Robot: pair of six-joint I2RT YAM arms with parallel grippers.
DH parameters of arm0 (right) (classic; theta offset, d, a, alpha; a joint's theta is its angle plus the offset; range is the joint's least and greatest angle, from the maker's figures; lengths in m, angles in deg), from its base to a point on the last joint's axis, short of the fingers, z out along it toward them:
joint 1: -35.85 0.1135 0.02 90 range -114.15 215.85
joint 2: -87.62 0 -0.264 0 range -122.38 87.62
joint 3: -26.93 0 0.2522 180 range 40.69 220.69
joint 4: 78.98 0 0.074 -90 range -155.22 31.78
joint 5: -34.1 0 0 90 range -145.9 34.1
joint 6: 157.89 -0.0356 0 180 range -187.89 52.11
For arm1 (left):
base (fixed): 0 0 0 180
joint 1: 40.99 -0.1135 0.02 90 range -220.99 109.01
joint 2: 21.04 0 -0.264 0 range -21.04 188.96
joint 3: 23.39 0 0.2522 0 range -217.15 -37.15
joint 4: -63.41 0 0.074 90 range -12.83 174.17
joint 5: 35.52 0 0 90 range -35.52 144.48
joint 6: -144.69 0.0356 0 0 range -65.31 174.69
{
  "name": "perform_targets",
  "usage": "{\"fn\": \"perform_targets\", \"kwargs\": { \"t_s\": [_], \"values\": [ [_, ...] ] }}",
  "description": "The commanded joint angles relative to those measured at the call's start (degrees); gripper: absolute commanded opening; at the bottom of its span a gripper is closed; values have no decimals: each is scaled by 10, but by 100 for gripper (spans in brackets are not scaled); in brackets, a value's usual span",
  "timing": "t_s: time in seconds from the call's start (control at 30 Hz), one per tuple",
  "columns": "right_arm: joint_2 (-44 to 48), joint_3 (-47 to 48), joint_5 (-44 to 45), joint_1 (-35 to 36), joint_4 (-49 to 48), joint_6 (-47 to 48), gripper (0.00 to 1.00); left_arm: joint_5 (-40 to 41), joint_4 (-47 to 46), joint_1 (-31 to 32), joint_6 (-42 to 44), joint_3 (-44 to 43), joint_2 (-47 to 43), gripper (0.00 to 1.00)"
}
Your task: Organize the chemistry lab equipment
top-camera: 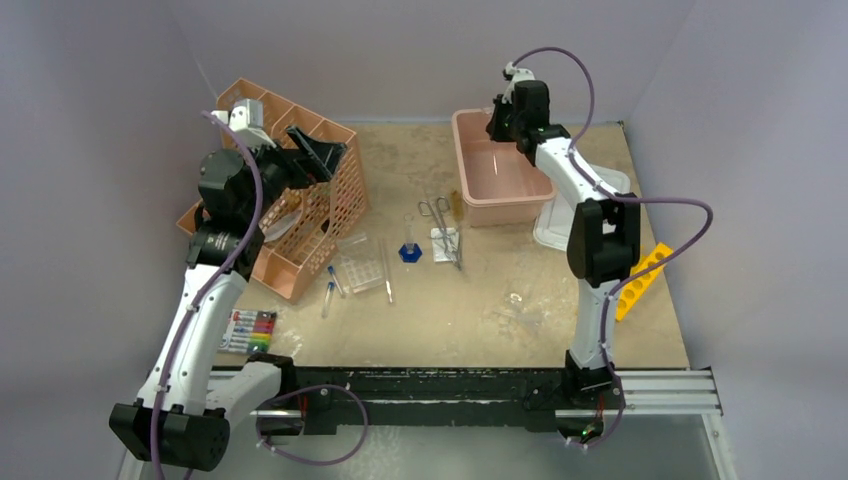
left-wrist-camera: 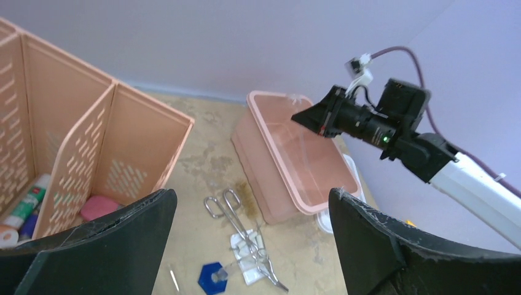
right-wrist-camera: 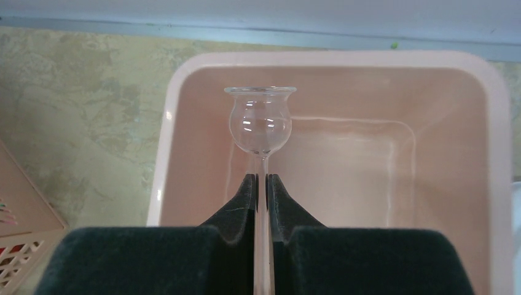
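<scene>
The tube still hangs above the bin's empty bottom, so my right gripper needs to go down into the pink bin [top-camera: 489, 170], pulling the tube back along the bin's side facing the organiser.
My right gripper [right-wrist-camera: 262, 181] is shut on the stem of a clear glass tube with a round bulb end [right-wrist-camera: 260, 126] and holds it over the pink bin [right-wrist-camera: 344, 58]. In the top view it [top-camera: 503, 125] hangs over the bin's far end [top-camera: 462, 160]. My left gripper [left-wrist-camera: 250, 196] is open and empty, raised by the orange organiser [top-camera: 300, 210]. Metal forceps [top-camera: 443, 225] lie on a white packet mid-table, also in the left wrist view [left-wrist-camera: 242, 230]. A blue-based measuring cylinder [top-camera: 409, 250], clear tube rack [top-camera: 360, 268], blue-capped tubes [top-camera: 331, 285] and a glass rod [top-camera: 388, 280] lie nearby.
A marker pack [top-camera: 250, 330] lies at the near left. A white lid [top-camera: 560, 225] sits right of the bin and a yellow holed strip [top-camera: 640, 280] lies at the right edge. Faint clear glassware [top-camera: 515, 305] lies on the table near the right arm.
</scene>
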State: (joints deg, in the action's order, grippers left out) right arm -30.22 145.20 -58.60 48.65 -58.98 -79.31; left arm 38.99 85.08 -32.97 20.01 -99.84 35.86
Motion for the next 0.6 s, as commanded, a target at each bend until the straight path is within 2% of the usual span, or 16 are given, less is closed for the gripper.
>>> {"fn": "perform_targets", "kwargs": {
  "t_s": [0.0,0.1,0.23,0.47,0.57],
  "values": [
    [2,18,-28,5,-26,-6,0,-2,-47,3,28,-37,10,95],
    [12,-32,-28,16,-49,-7,0,24,-59,3,13,-28,11,95],
    [17,-88,-19,17,-87,-16,0,19,-93,3,24,-23,14,95],
    [-8,-126,-24,24,-134,-50,0,7,-84,3,39,-62,38,95],
    [-32,-105,-28,28,-125,-53,0,17,-80,3,39,-61,37,95]
  ]
}}
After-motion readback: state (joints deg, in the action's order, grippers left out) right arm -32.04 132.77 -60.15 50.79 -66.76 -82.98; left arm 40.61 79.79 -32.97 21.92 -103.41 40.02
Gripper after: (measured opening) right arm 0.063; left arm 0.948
